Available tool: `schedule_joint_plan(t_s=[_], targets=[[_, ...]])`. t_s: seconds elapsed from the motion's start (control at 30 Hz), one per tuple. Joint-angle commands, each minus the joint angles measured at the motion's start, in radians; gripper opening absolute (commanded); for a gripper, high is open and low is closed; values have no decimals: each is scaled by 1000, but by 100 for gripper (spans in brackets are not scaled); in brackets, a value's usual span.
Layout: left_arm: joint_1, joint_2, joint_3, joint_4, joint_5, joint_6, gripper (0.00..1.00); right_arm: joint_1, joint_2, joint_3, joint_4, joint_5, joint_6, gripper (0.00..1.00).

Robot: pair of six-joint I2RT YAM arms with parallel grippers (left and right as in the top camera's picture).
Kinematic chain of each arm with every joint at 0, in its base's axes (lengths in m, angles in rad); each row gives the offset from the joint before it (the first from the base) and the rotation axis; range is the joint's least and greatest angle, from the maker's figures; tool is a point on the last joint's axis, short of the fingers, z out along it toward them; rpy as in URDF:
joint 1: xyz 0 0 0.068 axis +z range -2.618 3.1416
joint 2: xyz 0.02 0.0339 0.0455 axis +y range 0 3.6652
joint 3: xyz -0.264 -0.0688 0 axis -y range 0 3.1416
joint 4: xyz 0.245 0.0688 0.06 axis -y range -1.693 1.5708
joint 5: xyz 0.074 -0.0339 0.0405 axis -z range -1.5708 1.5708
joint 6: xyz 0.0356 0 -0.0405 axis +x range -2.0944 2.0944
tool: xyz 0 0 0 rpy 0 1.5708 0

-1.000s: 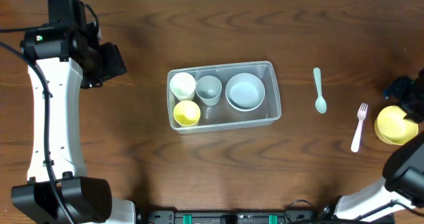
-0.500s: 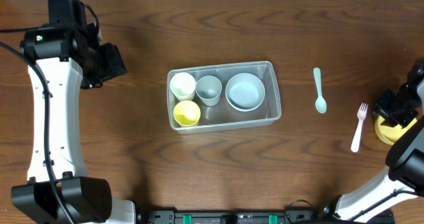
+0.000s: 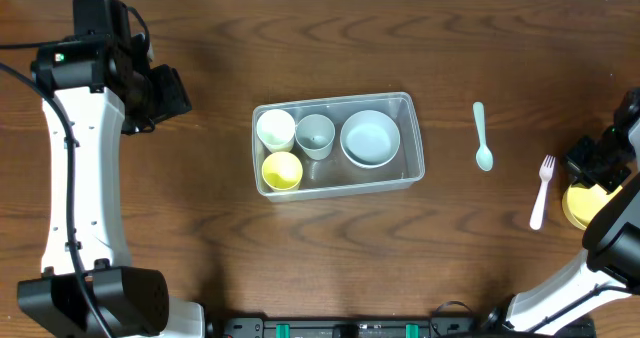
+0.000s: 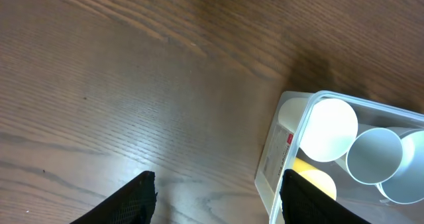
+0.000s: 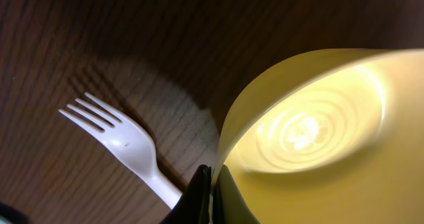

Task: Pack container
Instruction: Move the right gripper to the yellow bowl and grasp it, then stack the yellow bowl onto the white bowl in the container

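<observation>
The pale blue bowl (image 3: 370, 138) stands open-side up in the container, so my right gripper should next lift, carry the yellow bowl over it and lower the yellow bowl inside.
The clear container (image 3: 335, 99) stands at the table's centre, its rim (image 4: 289, 144) also showing in the left wrist view. It holds a white cup (image 3: 275, 129), a pale blue cup (image 3: 315, 135), a yellow cup (image 3: 282, 170) and a pale blue bowl (image 3: 370, 138). At the far right my right gripper (image 3: 597, 168) is shut on the rim of a yellow bowl (image 3: 577, 206). The right wrist view shows the jaws (image 5: 212, 184) pinching the thin wall of that bowl (image 5: 318, 124). My left gripper (image 3: 165, 96) hangs open and empty over bare wood (image 4: 215, 197), left of the container.
A pale green spoon (image 3: 481, 138) lies right of the container. A white fork (image 3: 541, 192) lies just left of the yellow bowl, its tines (image 5: 93, 114) close to my right fingers. The table's right edge is near the bowl.
My right gripper came down over the yellow bowl and shut on its rim. The bowl has shifted slightly toward the front. The left arm has not moved.
</observation>
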Motion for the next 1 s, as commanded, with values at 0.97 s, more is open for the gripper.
schedule_joint_plan(t_s=[0.97], targets=[[3, 1, -6, -4, -5, -5, 61, 1064, -130, 372, -109, -127, -548, 1]])
